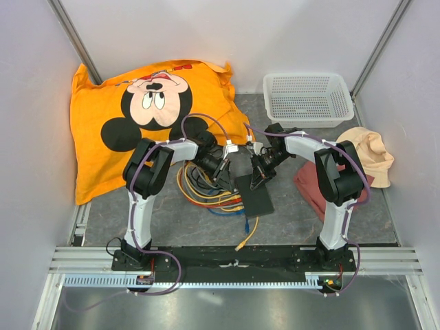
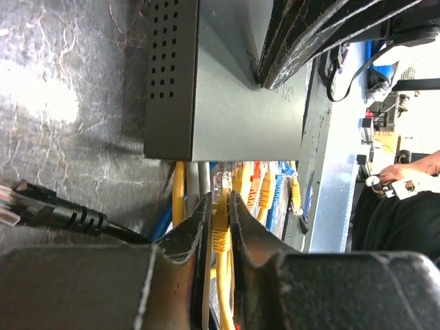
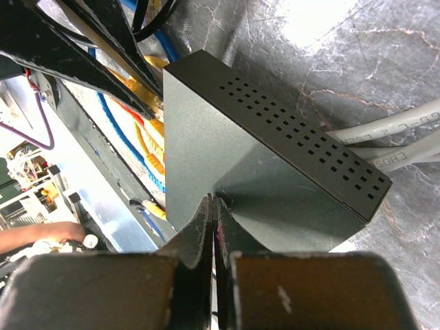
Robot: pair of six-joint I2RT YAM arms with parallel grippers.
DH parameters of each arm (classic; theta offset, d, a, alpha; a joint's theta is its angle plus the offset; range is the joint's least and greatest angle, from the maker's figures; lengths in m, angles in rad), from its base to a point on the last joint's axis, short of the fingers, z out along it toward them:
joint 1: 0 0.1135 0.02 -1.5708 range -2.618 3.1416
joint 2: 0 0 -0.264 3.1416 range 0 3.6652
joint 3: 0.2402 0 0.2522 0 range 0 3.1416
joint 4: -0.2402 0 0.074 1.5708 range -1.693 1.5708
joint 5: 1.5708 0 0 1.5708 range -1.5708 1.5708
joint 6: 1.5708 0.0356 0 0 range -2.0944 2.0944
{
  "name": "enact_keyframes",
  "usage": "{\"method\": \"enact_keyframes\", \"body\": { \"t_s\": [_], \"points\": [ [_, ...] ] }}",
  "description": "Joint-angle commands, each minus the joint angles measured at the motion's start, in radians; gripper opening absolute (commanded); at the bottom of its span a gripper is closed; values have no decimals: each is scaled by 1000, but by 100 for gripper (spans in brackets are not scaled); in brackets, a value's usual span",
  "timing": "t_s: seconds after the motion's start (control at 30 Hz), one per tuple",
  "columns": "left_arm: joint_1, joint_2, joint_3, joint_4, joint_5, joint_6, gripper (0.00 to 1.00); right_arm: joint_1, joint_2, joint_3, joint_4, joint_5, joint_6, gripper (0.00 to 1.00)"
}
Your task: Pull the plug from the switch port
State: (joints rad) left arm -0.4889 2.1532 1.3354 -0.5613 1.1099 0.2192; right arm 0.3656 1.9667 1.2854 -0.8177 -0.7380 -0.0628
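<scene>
The left gripper pulls the yellow plug to the left in the top view next, past the tangle to the cable-free tabletop, and releases it there.
The switch (image 1: 254, 196) is a flat black box lying on the grey table in front of both arms. In the left wrist view, my left gripper (image 2: 220, 201) is shut on a yellow plug (image 2: 220, 230) just under the switch's (image 2: 227, 103) socket edge. The plug's clear tip sits close to that edge, and I cannot tell whether it is inside a port. Other yellow, blue and grey cables (image 2: 265, 189) run along the same edge. My right gripper (image 3: 216, 201) is shut, with its tips pressed on the switch's top face (image 3: 275, 179).
A tangle of yellow and blue cables (image 1: 206, 192) lies left of the switch, and a loose yellow plug (image 1: 240, 244) lies near the front. An orange pillow (image 1: 151, 117), a white mesh basket (image 1: 307, 98), a beige cloth (image 1: 371, 155) and a red cloth (image 1: 309, 187) surround the work area.
</scene>
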Motion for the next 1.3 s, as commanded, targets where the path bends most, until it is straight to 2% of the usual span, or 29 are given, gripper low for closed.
{"method": "enact_keyframes", "body": {
  "t_s": [0.0, 0.13, 0.23, 0.53, 0.67, 0.87, 1.07, 1.27],
  "points": [
    [44, -23, 7, -107, -53, 85, 2, 29, 115, -52, 134, 319, -77, 0],
    [90, -76, 33, -118, -79, 100, 2, 30, 121, -51, 130, 319, -77, 0],
    [110, -125, 96, -186, -139, 170, 1, 32, 124, -49, 129, 318, -77, 0],
    [220, -225, 313, -529, -243, 413, 2, 35, 135, -38, 121, 325, -78, 0],
    [278, -254, 373, -637, -370, 529, 2, 39, 139, -35, 120, 325, -78, 0],
    [384, -292, 318, -660, -436, 608, 2, 47, 132, -38, 121, 328, -80, 0],
    [426, -341, 202, -620, -401, 602, 2, 49, 136, -38, 121, 327, -78, 0],
    [429, -486, -25, -510, -397, 594, 2, 53, 146, -31, 111, 324, -80, 0]
  ]
}}
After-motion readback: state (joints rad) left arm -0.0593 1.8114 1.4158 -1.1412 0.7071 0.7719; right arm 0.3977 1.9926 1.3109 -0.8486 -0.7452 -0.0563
